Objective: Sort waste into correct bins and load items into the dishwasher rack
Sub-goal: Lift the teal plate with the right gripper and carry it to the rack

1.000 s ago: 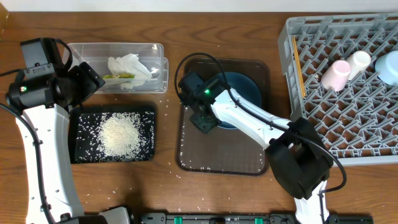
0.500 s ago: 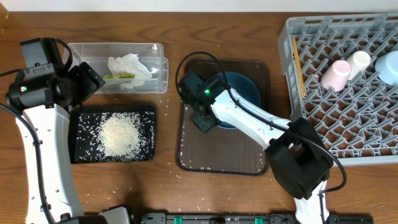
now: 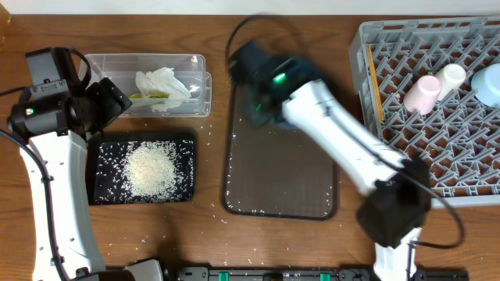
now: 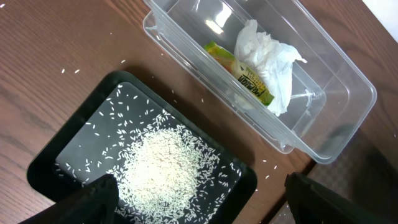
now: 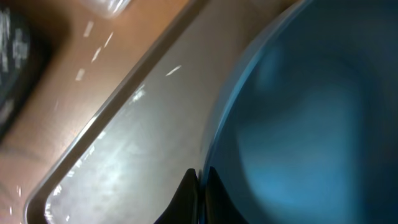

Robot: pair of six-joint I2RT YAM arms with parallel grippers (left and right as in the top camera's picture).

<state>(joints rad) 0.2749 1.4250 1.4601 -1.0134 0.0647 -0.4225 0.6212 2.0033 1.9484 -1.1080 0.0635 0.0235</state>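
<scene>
The dark-blue dish's rim will next swing with my right gripper to the rack wires beside the light-blue bowl for release, as the pegs are to its right in the overhead view.
My right gripper (image 5: 200, 186) is shut on the rim of the dark-blue dish (image 5: 311, 112), held tilted above the brown tray (image 5: 137, 143). From overhead the right gripper (image 3: 263, 108) is a blur at the tray's far end, and the arm hides the dish. My left gripper (image 4: 199, 208) hangs open over the black tray (image 4: 74, 149) with its rice heap (image 4: 165, 165). The clear tub (image 4: 336, 81) holds the tissue (image 4: 267, 56) and the wrapper (image 4: 249, 81). In the rack (image 3: 367, 70) are a pink cup (image 3: 422, 94), a white cup (image 3: 451, 78) and a light-blue bowl (image 3: 488, 82).
The brown tray (image 3: 281, 179) lies between the black tray (image 3: 94, 168) and the rack, with stray rice grains on it and on the wood around it. The clear tub (image 3: 199, 82) sits behind the black tray. The left arm stands along the table's left side.
The right gripper has closed on the dish's rim and swung it up and toward the tray's far end, leaving the tray bare. The left arm has not moved.
</scene>
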